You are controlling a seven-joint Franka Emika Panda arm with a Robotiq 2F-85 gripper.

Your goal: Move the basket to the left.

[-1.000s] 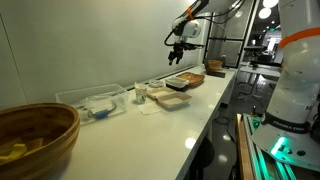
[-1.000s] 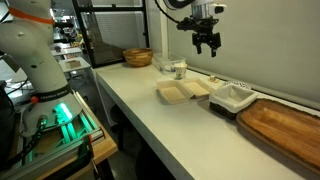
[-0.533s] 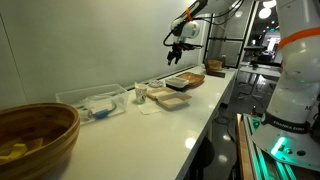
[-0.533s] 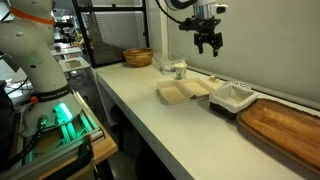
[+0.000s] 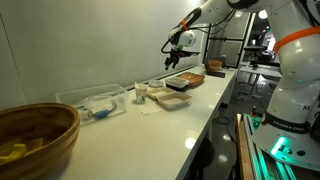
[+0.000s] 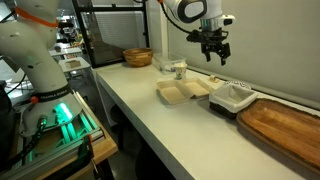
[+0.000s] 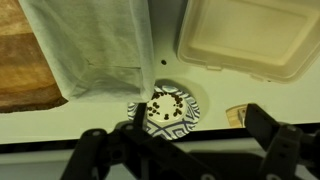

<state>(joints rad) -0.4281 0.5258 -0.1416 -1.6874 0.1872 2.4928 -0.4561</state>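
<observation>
My open fingertips hang above and off the basket's side facing the beige tray: my gripper needs to lower toward the left in the wrist view, straddling that side of the basket.
The basket [image 6: 232, 98] is small and rectangular, with dark sides and a whitish lining. It sits on the white counter between the beige tray [image 6: 185, 92] and a flat brown wooden tray [image 6: 285, 125]. It also shows in an exterior view [image 5: 177, 87], and in the wrist view [image 7: 95, 45] at the upper left. My gripper [image 6: 216, 57] hangs open and empty in the air above the counter, behind the basket and apart from it. It also shows in an exterior view [image 5: 172, 59]. In the wrist view its fingers [image 7: 200, 125] spread wide over a small patterned dish [image 7: 165, 107].
A big round wooden bowl [image 5: 35, 135] stands at one end of the counter and a clear plastic container [image 5: 95, 100] lies by the wall. A cup [image 6: 178, 70] stands near the beige tray [image 7: 250, 35]. The wooden tray [image 7: 25, 65] borders the basket.
My gripper has moved down and sideways, nearer to the basket. It stays open. Nothing on the counter has moved.
</observation>
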